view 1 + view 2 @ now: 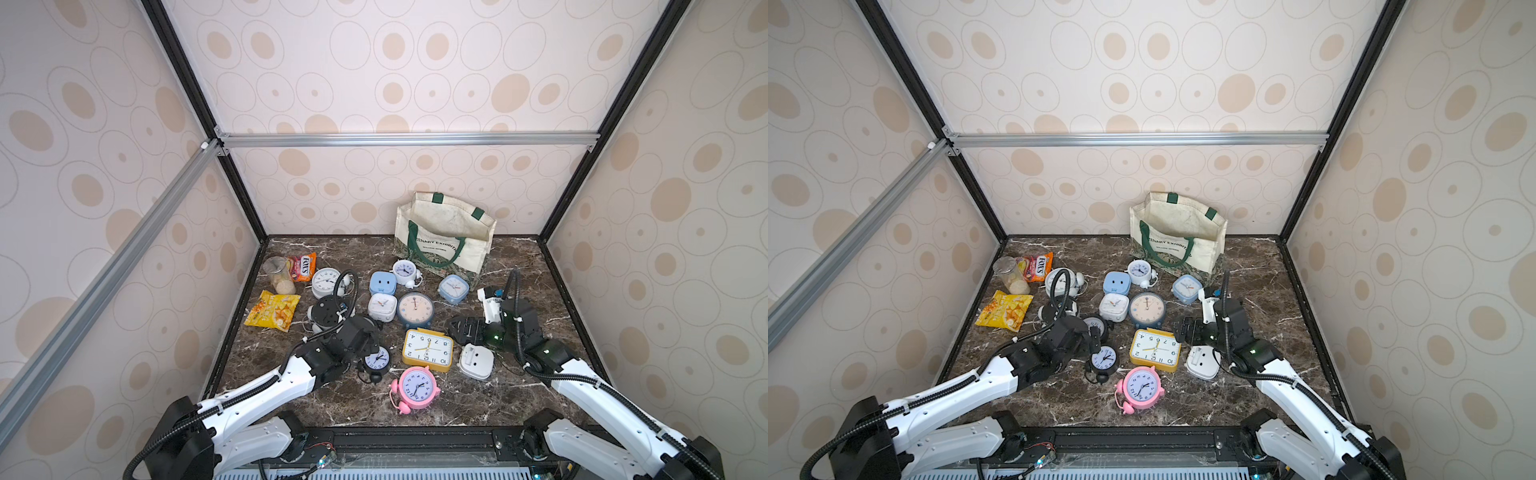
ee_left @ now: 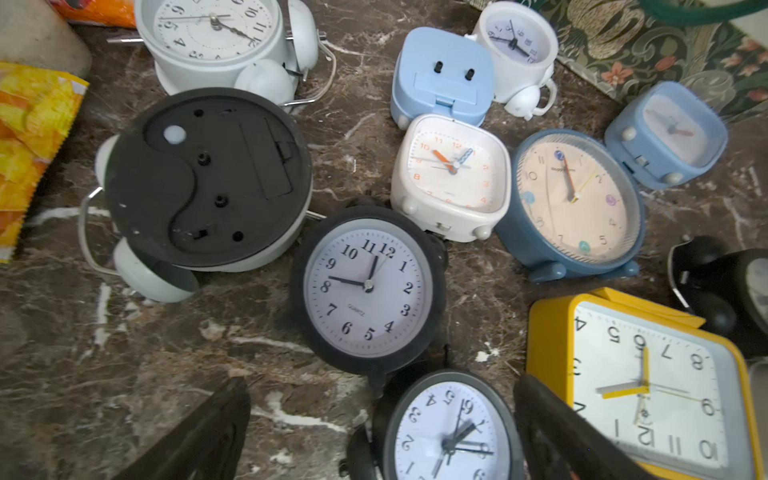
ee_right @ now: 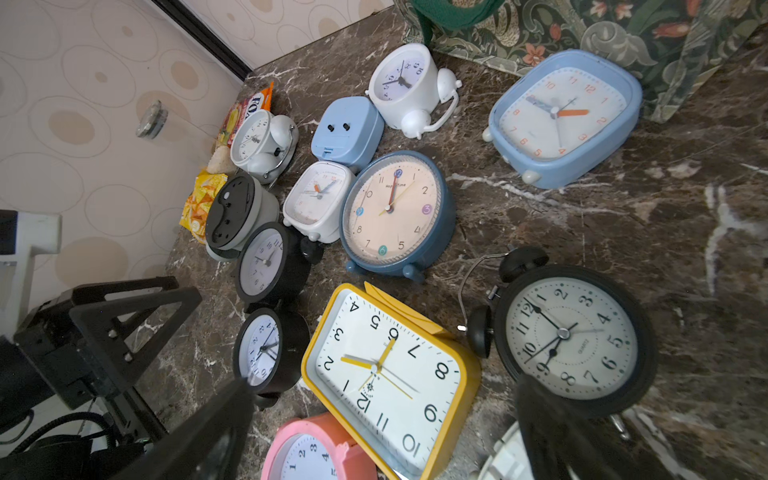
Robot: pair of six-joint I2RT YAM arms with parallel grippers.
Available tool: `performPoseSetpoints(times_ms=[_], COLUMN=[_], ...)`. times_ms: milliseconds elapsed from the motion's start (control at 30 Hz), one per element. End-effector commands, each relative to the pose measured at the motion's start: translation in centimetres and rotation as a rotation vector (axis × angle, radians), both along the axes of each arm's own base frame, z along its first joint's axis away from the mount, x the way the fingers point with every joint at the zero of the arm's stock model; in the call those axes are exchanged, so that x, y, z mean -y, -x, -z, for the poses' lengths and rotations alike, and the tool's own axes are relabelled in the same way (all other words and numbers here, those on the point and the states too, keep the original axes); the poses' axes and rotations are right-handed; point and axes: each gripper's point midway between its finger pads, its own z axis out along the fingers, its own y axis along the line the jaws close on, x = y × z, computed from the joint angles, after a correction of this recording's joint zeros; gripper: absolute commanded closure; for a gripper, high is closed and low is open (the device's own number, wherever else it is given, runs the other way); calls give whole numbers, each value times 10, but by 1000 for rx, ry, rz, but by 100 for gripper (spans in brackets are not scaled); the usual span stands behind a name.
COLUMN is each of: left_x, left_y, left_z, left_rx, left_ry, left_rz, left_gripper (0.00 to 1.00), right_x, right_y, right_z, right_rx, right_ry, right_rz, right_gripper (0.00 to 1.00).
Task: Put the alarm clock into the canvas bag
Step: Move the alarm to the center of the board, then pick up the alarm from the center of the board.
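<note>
The left gripper moves down with open fingers onto the near rim of the black clock and closes there next, since the white square clock crowds its far side.
The cream canvas bag (image 1: 471, 249) stands open at the back of the marble table. Its green patterned band (image 3: 623, 33) is behind a light blue square clock (image 3: 565, 116). Several alarm clocks lie in front of the bag, among them a yellow rectangular one (image 1: 428, 349), a pink twin-bell one (image 1: 417, 386) and a round dark blue one (image 1: 415, 309). My left gripper (image 2: 382, 380) hangs open over a small black clock (image 2: 449, 432) and holds nothing. My right gripper (image 3: 384, 378) is open and empty above the yellow clock (image 3: 390, 332), next to a black twin-bell clock (image 3: 573, 336).
A clear jar (image 1: 279, 274), an orange candy bag (image 1: 302, 267) and a yellow snack bag (image 1: 273, 309) lie at the left edge. A white clock (image 1: 476, 360) lies face down by the right arm. Patterned walls with black frame posts close three sides.
</note>
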Motion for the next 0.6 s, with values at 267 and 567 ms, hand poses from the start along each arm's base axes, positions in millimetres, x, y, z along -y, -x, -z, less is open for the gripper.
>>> performPoseSetpoints(times_ms=[267,567], left_x=[-11,-12], left_y=[-26,-33], left_z=[33,50], left_rx=[-161,-221], left_ry=[-141,-192], left_rz=[245,281], left_gripper=[2,2], right_x=[-45,-81], right_y=[1,-4], right_z=[-15,-13], right_rx=[16,-13], right_ry=[-14,-42], right_rz=[-165,-251], right_gripper=[0,0])
